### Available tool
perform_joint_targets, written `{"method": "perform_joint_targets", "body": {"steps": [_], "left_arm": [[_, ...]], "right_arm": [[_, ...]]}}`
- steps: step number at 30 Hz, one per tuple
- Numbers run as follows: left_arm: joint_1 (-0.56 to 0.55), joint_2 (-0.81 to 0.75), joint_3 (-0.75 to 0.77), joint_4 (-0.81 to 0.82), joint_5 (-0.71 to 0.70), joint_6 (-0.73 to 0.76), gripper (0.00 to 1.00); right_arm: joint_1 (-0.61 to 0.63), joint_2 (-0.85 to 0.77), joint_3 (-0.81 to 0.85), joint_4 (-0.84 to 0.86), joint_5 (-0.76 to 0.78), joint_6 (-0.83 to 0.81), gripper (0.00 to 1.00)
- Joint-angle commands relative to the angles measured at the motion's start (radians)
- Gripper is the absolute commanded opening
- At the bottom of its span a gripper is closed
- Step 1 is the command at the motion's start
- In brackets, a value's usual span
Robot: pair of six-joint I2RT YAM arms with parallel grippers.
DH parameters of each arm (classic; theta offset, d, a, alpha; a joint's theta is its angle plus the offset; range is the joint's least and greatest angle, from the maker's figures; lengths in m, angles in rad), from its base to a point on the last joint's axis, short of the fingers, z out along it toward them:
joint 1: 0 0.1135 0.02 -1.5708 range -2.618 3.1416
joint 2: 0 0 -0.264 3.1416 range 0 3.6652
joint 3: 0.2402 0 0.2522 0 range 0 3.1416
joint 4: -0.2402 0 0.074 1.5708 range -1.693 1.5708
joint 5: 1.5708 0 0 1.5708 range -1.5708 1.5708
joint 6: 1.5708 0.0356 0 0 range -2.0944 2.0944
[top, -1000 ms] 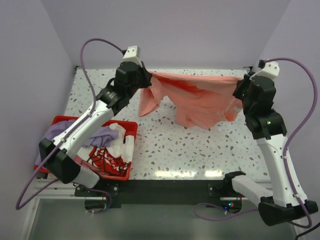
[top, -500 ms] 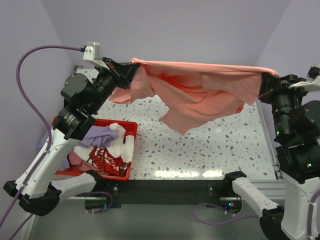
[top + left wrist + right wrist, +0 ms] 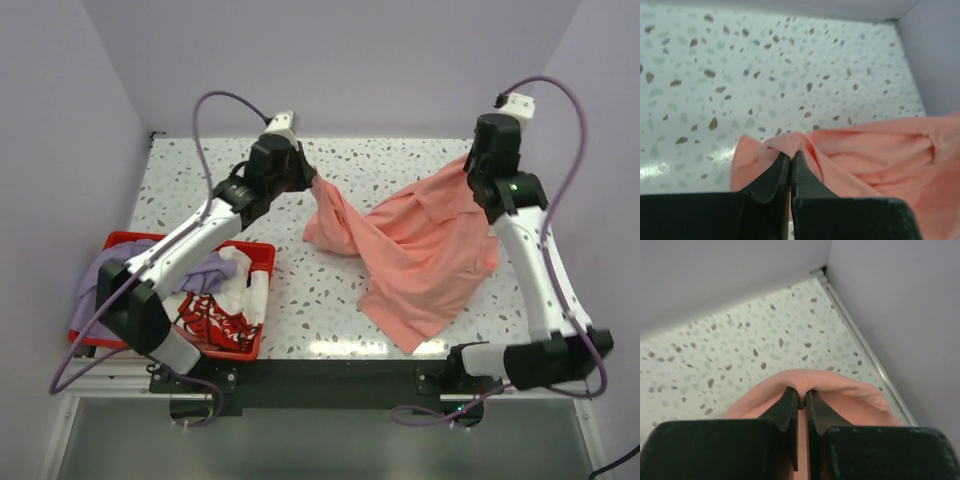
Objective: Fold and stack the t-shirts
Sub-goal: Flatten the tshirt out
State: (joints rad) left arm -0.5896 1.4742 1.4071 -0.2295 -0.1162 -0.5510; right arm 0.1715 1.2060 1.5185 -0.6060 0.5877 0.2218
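My right gripper should go down and move quickly outward to lay the shirt corner it holds onto the tabletop by the shirt's far edge (image 3: 802,375), so the raised cloth lies flat.
The salmon-pink t-shirt (image 3: 420,250) lies rumpled across the right half of the table, its far edge held up at two points. My left gripper (image 3: 312,178) is shut on its left corner; the wrist view shows cloth (image 3: 875,155) pinched at my gripper's tips (image 3: 790,154). My right gripper (image 3: 472,165) is shut on its right corner, cloth (image 3: 840,390) bunched round my gripper's tips (image 3: 802,396). The lavender-purple t-shirt (image 3: 195,270) and the white t-shirt with red print (image 3: 215,315) lie in the red crate (image 3: 262,300).
The red crate sits at the table's near left corner, under the left arm. Purple walls close in the table at the back and both sides. A metal rail (image 3: 865,347) runs along the table's right edge. The speckled tabletop (image 3: 310,300) is bare between crate and shirt.
Both arms have swung down and away from the camera. The pink shirt, held stretched high in the air half a second ago, now lies mostly on the table with its near hem toward the front edge.
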Motion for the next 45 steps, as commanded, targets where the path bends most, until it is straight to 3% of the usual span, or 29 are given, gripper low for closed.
{"method": "perform_joint_targets", "body": {"steps": [1,7,14,23,25,27,28,29,31,40,43,45], "left_arm": [[0.01,0.107,-0.029,-0.119,-0.097,-0.055,0.0],[0.051,0.104,-0.129,-0.079,-0.171,-0.063,0.0],[0.169,0.106,-0.21,-0.047,-0.116,-0.09,0.0],[0.18,0.207,-0.111,-0.016,-0.106,-0.049,0.0],[0.18,0.231,-0.091,-0.016,-0.094,-0.037,0.0],[0.178,0.242,-0.071,-0.017,-0.091,-0.03,0.0],[0.18,0.242,-0.068,-0.016,-0.089,-0.03,0.0],[0.178,0.239,-0.069,-0.014,-0.088,-0.032,0.0],[0.178,0.235,-0.074,-0.01,-0.074,-0.036,0.0],[0.178,0.149,-0.168,0.005,-0.037,-0.081,0.0],[0.177,0.115,-0.214,0.01,-0.037,-0.078,0.0],[0.177,0.101,-0.218,-0.011,-0.048,-0.073,0.0]], "right_arm": [[-0.065,0.163,-0.034,0.017,0.017,0.008,0.0],[-0.188,0.381,-0.046,0.054,-0.121,0.051,0.0],[-0.245,0.642,0.051,0.087,-0.195,0.036,0.0],[-0.247,0.977,0.42,0.057,-0.21,-0.028,0.0],[-0.247,1.055,0.537,0.006,-0.222,-0.047,0.07],[-0.247,1.083,0.612,-0.053,-0.23,-0.05,0.36],[-0.247,1.069,0.612,-0.06,-0.244,-0.055,0.49],[-0.247,1.051,0.577,-0.057,-0.261,-0.052,0.77],[-0.247,0.953,0.511,-0.038,-0.272,-0.053,0.99],[-0.225,0.398,-0.084,-0.038,-0.506,0.076,0.99],[-0.179,0.209,-0.265,-0.103,-0.493,0.149,0.99],[-0.048,0.112,-0.342,-0.2,-0.448,0.175,0.99]]}}
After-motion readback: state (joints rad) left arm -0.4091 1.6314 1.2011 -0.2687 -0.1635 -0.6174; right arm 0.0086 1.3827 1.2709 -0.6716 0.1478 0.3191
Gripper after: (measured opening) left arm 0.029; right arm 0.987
